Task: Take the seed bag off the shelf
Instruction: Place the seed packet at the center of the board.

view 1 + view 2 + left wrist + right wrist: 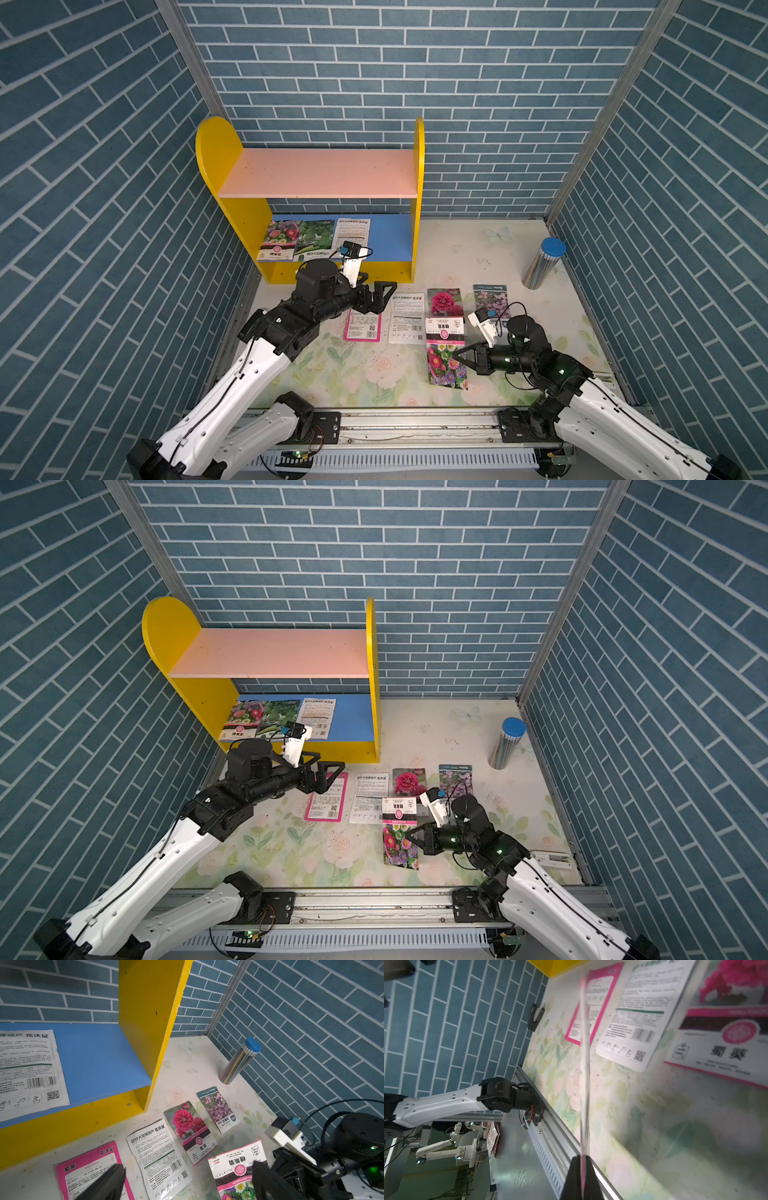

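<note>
The bare tabletop on the near side of the red hollyhock bag is below. My right gripper will move down next and let go of the edge of the chrysanthemum seed bag.
The shelf [316, 172] stands at the back left, and its pink upper board is bare. Three seed bags lie on its blue lower board [390, 237]: a flowered one [276, 239], a green one [313, 241] and a white printed one [353, 232] [27, 1072]. My left gripper [384, 297] [188, 1166] hovers open just in front of the shelf, above the table, holding nothing. Over the table on the right, my right gripper [457, 354] [581, 1156] is shut on the edge of a chrysanthemum seed bag [444, 357] [584, 1064], which the right wrist view shows edge-on.
Several bags lie on the floral table: a pink-bordered one [363, 326], a white one [407, 318], a red hollyhock one [444, 303] and a purple one [490, 297]. A blue-capped tube of pencils [544, 264] stands at the back right. Brick walls close three sides.
</note>
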### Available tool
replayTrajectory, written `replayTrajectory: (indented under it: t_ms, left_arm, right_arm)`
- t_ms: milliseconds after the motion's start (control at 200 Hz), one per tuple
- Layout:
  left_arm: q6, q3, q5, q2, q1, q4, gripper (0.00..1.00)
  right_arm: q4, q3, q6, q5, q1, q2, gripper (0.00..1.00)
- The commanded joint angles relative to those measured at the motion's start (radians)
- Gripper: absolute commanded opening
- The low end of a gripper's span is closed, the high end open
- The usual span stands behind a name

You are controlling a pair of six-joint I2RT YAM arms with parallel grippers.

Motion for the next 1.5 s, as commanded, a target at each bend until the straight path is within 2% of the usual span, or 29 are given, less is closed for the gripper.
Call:
replayTrajectory:
  t_ms: [0, 295, 585, 960, 1300, 1495]
  left_arm:
    - [0.01, -0.018, 0.006, 0.002, -0.004, 0.016, 1.0]
    - [0.009, -0.031, 0.011, 0.008, -0.003, 0.029, 1.0]
    - [0.012, -0.03, 0.017, 0.003, -0.003, 0.028, 1.0]
    - [0.006, -0.056, 0.035, 0.012, -0.004, 0.049, 1.0]
    - [0.013, -0.057, 0.006, 0.013, -0.003, 0.023, 1.0]
    - [0.006, -0.078, -0.032, 0.018, -0.004, 0.008, 1.0]
  right_arm:
    - [-0.03, -0.088, 0.065, 0.045, 0.005, -0.006, 0.0]
    - [0.002, -0.185, 0.047, 0.091, 0.006, 0.057, 0.0]
    - [-0.022, -0.105, -0.064, 0.174, 0.006, 0.267, 0.0]
    - [0.01, -0.077, -0.057, 0.227, 0.002, 0.29, 0.01]
    - [-0.028, -0.058, -0.049, 0.273, 0.002, 0.286, 0.31]
    - [-0.119, -0.055, -0.009, 0.343, 0.004, 0.212, 0.44]
